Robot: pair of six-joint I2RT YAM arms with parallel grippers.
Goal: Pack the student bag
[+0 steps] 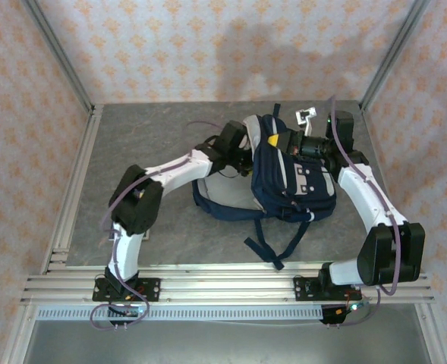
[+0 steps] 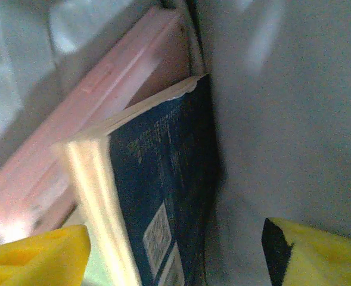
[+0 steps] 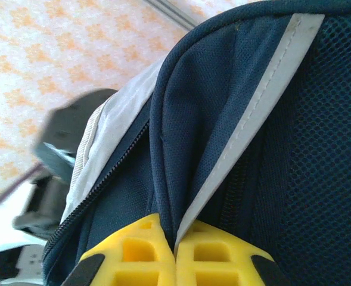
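Observation:
My right gripper is pinching the navy fold (image 1: 265, 139) (image 3: 175, 199) and next needs to lower it toward the table, because my open left gripper is backing out of the bag and no longer needs the opening held up. Then it should release the fold.
The student bag (image 1: 293, 180), navy with white and grey patches, lies in the middle of the table, its opening facing left. My left gripper (image 2: 172, 241) is inside it, open, with yellow fingers (image 2: 38, 259) set wide apart. Between them stands a dark blue book (image 2: 163, 179), and a pink case (image 2: 92, 125) leans behind it against the grey lining (image 2: 282, 119). My right gripper (image 3: 175, 259) is shut on a fold of the bag's (image 3: 193, 119) navy fabric beside its light stripe (image 3: 252, 119), at the top rim (image 1: 275, 139).
The bag's dark straps (image 1: 280, 244) trail toward the near edge. A small white and metal bracket (image 1: 306, 116) sits on my right arm's wrist. Aluminium rails (image 1: 223, 287) run along the front, and patterned walls close in the sides.

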